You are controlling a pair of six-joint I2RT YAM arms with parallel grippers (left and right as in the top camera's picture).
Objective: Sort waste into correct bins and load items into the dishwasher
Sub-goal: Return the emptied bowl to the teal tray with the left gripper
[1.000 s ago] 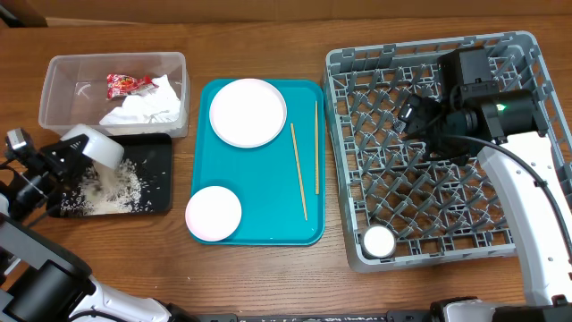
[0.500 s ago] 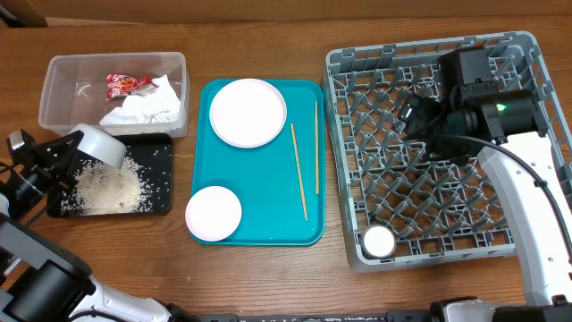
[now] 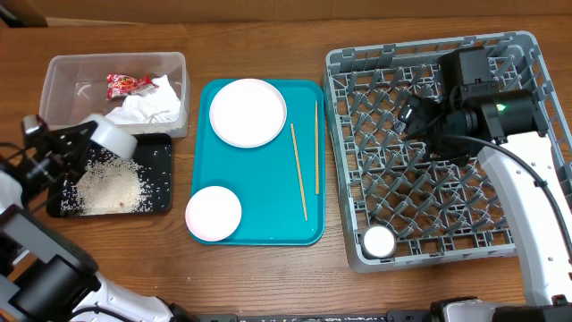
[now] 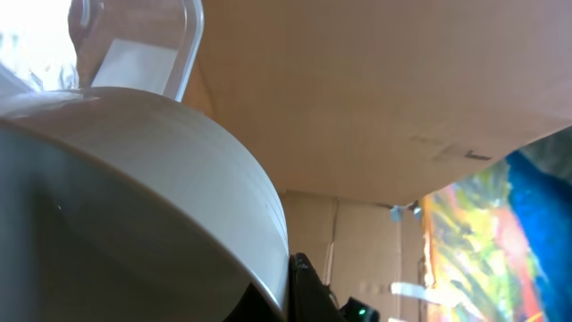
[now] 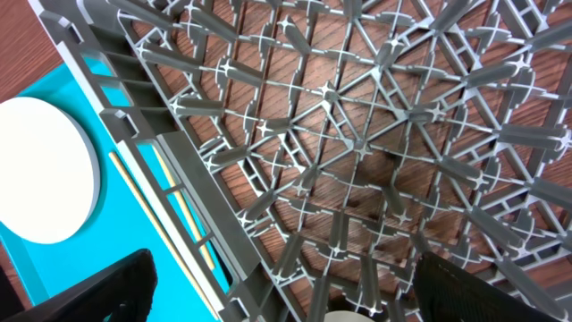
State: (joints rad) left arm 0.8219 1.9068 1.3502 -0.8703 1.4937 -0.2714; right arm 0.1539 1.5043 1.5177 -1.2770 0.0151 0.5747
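The bowl turns upright in my left gripper next, since the rice [image 3: 107,188] lies in the black tray [image 3: 159,179]. Then the bowl comes down beside the teal tray's chopsticks.
My left gripper [image 3: 64,150] is shut on a white bowl [image 3: 113,137] and holds it tipped over the back left of the black tray [image 3: 159,179]. The bowl fills the lower left of the left wrist view [image 4: 134,179]. Loose rice [image 3: 107,188] lies piled in the black tray. The clear tub [image 3: 63,76] holds the red wrapper [image 3: 130,83] and the white napkin [image 3: 147,107]. My right gripper [image 3: 416,121] is open and empty above the grey dish rack [image 3: 447,179], which also shows in the right wrist view [image 5: 357,134]. A white cup [image 3: 379,241] stands in the rack's front left corner.
The teal tray [image 3: 268,228] lies between the bins and the rack. It holds a white plate [image 3: 248,112] at the back, a smaller pale round dish [image 3: 214,213] at the front, and two chopsticks [image 3: 299,170] along its right side.
My left gripper has carried the tipped bowl back and to the right, toward the clear tub. The rice now lies settled in the black tray. The right arm has not moved.
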